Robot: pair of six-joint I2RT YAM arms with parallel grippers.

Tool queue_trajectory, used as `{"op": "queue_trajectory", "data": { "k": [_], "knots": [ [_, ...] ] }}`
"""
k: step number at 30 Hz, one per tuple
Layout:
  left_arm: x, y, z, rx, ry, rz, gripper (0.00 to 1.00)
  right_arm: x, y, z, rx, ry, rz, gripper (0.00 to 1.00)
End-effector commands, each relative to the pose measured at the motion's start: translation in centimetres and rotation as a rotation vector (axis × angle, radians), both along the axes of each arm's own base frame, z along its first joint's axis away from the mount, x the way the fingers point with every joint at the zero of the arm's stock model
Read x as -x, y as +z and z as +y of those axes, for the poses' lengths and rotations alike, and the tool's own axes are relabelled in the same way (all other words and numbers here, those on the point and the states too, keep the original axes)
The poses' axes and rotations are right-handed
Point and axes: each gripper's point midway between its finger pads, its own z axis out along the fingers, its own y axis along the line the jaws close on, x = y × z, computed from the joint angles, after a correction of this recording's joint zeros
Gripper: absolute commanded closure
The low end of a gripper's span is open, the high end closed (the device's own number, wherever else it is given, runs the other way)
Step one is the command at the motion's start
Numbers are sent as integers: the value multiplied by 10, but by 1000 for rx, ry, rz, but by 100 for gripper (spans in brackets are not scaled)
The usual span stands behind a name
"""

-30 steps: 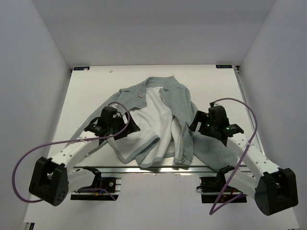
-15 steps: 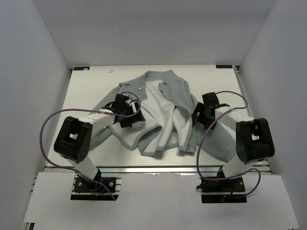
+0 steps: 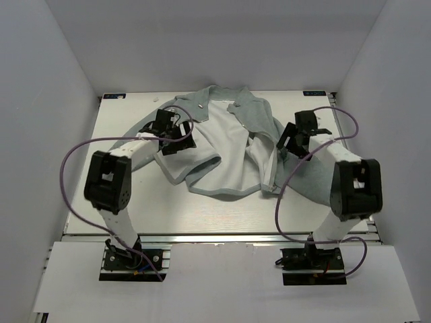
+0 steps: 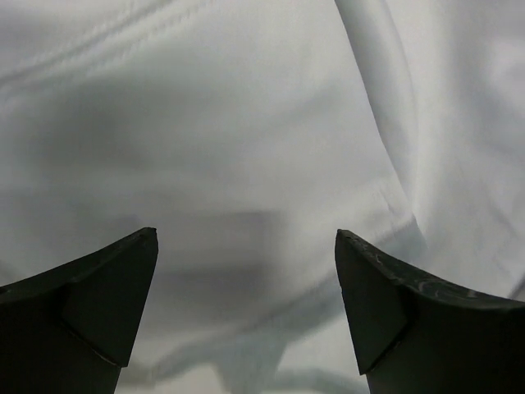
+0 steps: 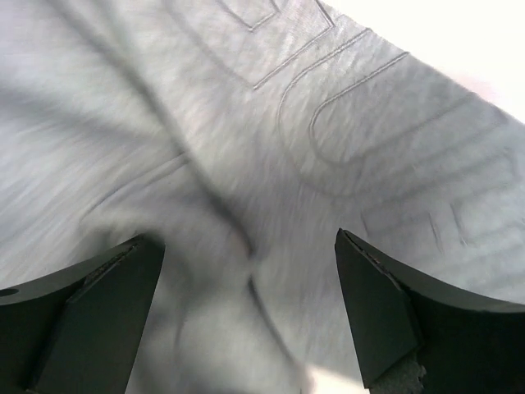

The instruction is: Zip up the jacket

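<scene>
The zipper edge's near corner (image 3: 175, 182) borders bare tabletop and lies below and back from my left gripper, so that gripper needs to draw back and down onto it.
The grey-green jacket (image 3: 256, 121) lies open on the white table (image 3: 135, 211), collar toward the far side and white lining (image 3: 225, 145) facing up. Its front panels are spread apart. My left gripper (image 3: 178, 139) hovers over the jacket's left panel; in the left wrist view this gripper (image 4: 246, 234) is open, with only white lining (image 4: 246, 123) below. My right gripper (image 3: 285, 142) sits at the jacket's right side; in its wrist view that gripper (image 5: 246, 238) is open above grey-green fleece (image 5: 344, 148) with stitched seams. Neither holds anything.
White walls enclose the table on three sides. A metal rail (image 3: 215, 236) runs along the near edge by the arm bases. Purple cables (image 3: 71, 168) loop beside each arm. A small white speck (image 3: 156, 99) lies near the far left edge.
Both arms have reached away from the near edge toward the far side. The jacket has slid the same way, its hem now well clear of the rail. Both grippers stayed open.
</scene>
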Motion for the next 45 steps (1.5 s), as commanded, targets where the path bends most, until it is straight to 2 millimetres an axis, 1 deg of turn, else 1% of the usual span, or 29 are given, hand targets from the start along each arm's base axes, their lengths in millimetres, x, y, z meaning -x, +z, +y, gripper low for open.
{"op": "queue_trajectory", "data": {
  "k": [1, 2, 3, 4, 5, 6, 8, 10, 11, 12, 15, 17, 20, 21, 22, 23, 25, 26, 28, 30, 33, 36, 37, 39, 40, 41, 43, 44, 45],
  "knots": [
    [24, 72, 10, 14, 5, -130, 2, 14, 49, 0, -18, 36, -121, 11],
    [38, 66, 16, 10, 30, -106, 2, 20, 67, 2, -27, 57, -172, 11],
    [46, 85, 23, 17, 62, -143, 2, 24, 71, 5, -36, 89, -195, 11],
    [56, 81, 39, -36, 129, -118, 2, 34, 64, 8, -43, 129, -185, 11],
    [68, 73, 45, -40, 172, -81, 2, 40, 72, 15, -69, 171, -205, 11],
    [77, 80, 52, -39, 204, -86, 2, 49, 68, 19, -83, 198, -177, 11],
    [103, 62, 65, -71, 275, 5, 2, 66, 65, 32, -126, 271, -157, 11],
    [121, 54, 74, -80, 316, 42, 2, 75, 67, 47, -138, 356, -188, 12],
    [125, 48, 78, -91, 328, 49, 2, 83, 58, 54, -152, 394, -175, 12],
    [134, 36, 83, -102, 337, 74, 2, 87, 59, 64, -153, 438, -177, 12],
    [137, 23, 87, -100, 349, 92, 2, 91, 59, 88, -165, 527, -178, 13],
    [133, 15, 82, -84, 342, 104, 2, 88, 58, 96, -156, 546, -194, 14],
    [128, -1, 68, -35, 290, 131, 2, 85, 56, 105, -162, 549, -192, 23],
    [128, -5, 65, -30, 283, 144, 2, 81, 59, 105, -163, 544, -196, 31],
    [125, -7, 63, -24, 281, 146, 2, 81, 56, 106, -165, 544, -180, 34],
    [125, -15, 63, -34, 282, 167, 2, 82, 56, 105, -160, 539, -173, 47],
    [118, -18, 60, -24, 279, 160, 2, 81, 56, 102, -143, 522, -173, 69],
    [115, -19, 59, -21, 278, 156, 4, 82, 56, 99, -137, 510, -169, 86],
    [111, -24, 59, -26, 282, 162, 10, 85, 54, 96, -127, 500, -167, 86],
    [110, -30, 59, -35, 288, 175, 18, 86, 55, 97, -130, 515, -181, 73],
    [111, -38, 61, -45, 292, 189, 22, 88, 52, 98, -134, 530, -184, 65],
    [109, -42, 60, -46, 293, 189, 35, 85, 44, 97, -125, 513, -154, 60],
    [107, -43, 60, -45, 292, 189, 48, 84, 42, 95, -117, 505, -147, 58],
    [103, -41, 58, -40, 288, 186, 65, 79, 39, 95, -105, 500, -144, 58],
    [104, -41, 57, -41, 287, 191, 92, 78, 38, 94, -102, 498, -141, 58],
    [102, -39, 59, -48, 293, 186, 100, 77, 38, 94, -102, 496, -139, 67],
    [103, -31, 63, -68, 305, 186, 100, 79, 41, 94, -105, 496, -136, 89],
    [101, -19, 69, -85, 325, 153, 100, 77, 47, 94, -103, 492, -145, 100],
    [105, -12, 74, -106, 339, 157, 100, 78, 55, 92, -95, 486, -157, 100]
  ]
}}
